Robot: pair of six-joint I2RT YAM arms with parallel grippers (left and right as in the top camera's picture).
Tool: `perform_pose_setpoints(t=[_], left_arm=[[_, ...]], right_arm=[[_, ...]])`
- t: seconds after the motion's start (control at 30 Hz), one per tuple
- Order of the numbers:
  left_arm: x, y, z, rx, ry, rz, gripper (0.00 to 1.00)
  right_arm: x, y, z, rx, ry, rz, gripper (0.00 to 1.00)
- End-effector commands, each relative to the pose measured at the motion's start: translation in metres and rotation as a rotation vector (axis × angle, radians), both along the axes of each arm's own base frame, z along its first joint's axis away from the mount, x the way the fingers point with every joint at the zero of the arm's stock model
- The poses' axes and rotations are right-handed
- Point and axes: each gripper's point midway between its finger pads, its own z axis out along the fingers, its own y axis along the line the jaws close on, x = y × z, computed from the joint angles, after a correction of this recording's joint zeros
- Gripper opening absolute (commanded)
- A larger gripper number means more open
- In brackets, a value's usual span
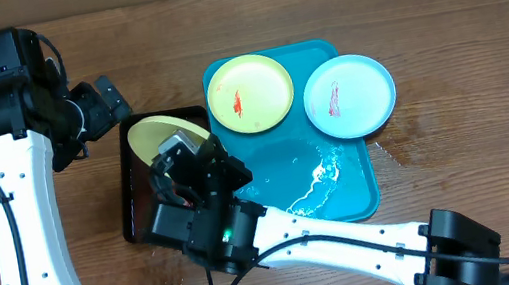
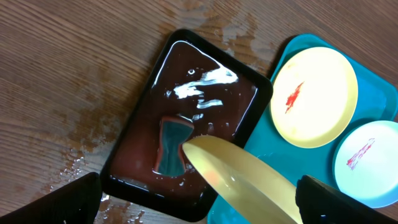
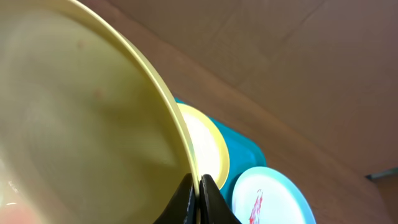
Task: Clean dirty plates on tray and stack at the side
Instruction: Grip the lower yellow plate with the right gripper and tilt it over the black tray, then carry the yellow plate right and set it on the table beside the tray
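The robot's right gripper will next carry the tilted plate across the turquoise tray, past the white-bluish plate, and set it down flat on the wooden table, where space is clear (image 1: 469, 106).
My right gripper (image 3: 199, 186) is shut on the rim of a pale yellow-green plate (image 1: 167, 133) and holds it tilted over the black tray (image 1: 129, 181). This plate also shows in the left wrist view (image 2: 249, 180) and fills the right wrist view (image 3: 81, 124). A second yellow-green plate (image 1: 249, 93) with a red smear lies on the turquoise tray (image 1: 344, 200). A white-bluish plate (image 1: 350, 96) with a red smear rests on the tray's right rim. My left gripper (image 1: 111, 98) is open and empty, above the black tray's far-left side.
The black tray (image 2: 143, 81) holds reddish-brown liquid and a small teal object (image 2: 171, 146) lying in it. Water is pooled on the turquoise tray (image 1: 316, 179) and spattered on the wooden table beside both trays.
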Motion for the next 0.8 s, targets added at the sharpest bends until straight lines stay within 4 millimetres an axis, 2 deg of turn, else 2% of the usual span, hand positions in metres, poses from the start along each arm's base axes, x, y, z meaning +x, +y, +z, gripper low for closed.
perform_pose_setpoints(t=[0.0, 0.13, 0.17, 0.2, 0.23, 0.37, 0.47, 0.57, 0.67, 0.77], left_arm=[[0.0, -0.002, 0.012, 0.004, -0.038, -0.015, 1.0], [0.0, -0.001, 0.012, 0.004, -0.038, -0.015, 1.0], [0.0, -0.001, 0.012, 0.004, -0.038, -0.015, 1.0], [0.0, -0.001, 0.012, 0.004, -0.038, -0.015, 1.0], [0.0, -0.001, 0.012, 0.004, -0.038, -0.015, 1.0], [0.0, -0.001, 0.012, 0.004, -0.038, -0.015, 1.0], [0.0, -0.002, 0.012, 0.004, -0.038, -0.015, 1.0], [0.0, -0.001, 0.012, 0.004, -0.038, -0.015, 1.0], [0.0, -0.002, 0.012, 0.004, -0.038, -0.015, 1.0], [0.0, -0.002, 0.012, 0.004, -0.038, -0.015, 1.0]], right_arm=[[0.019, -0.013, -0.005, 0.197, 0.093, -0.08, 0.04], [0.046, -0.032, -0.029, 0.337, 0.351, -0.093, 0.04], [0.058, -0.045, -0.026, 0.433, 0.476, -0.091, 0.04], [0.064, -0.054, -0.021, 0.483, 0.523, -0.095, 0.04], [0.076, -0.074, -0.009, 0.563, 0.574, -0.112, 0.04], [0.105, -0.141, 0.023, 0.77, 0.62, -0.18, 0.04], [0.125, -0.218, 0.034, 0.904, 0.615, -0.304, 0.04], [0.131, -0.304, 0.023, 0.975, 0.602, -0.507, 0.04], [0.121, -0.384, 0.003, 1.02, 0.596, -0.727, 0.04], [0.102, -0.447, -0.022, 1.062, 0.604, -0.916, 0.04]])
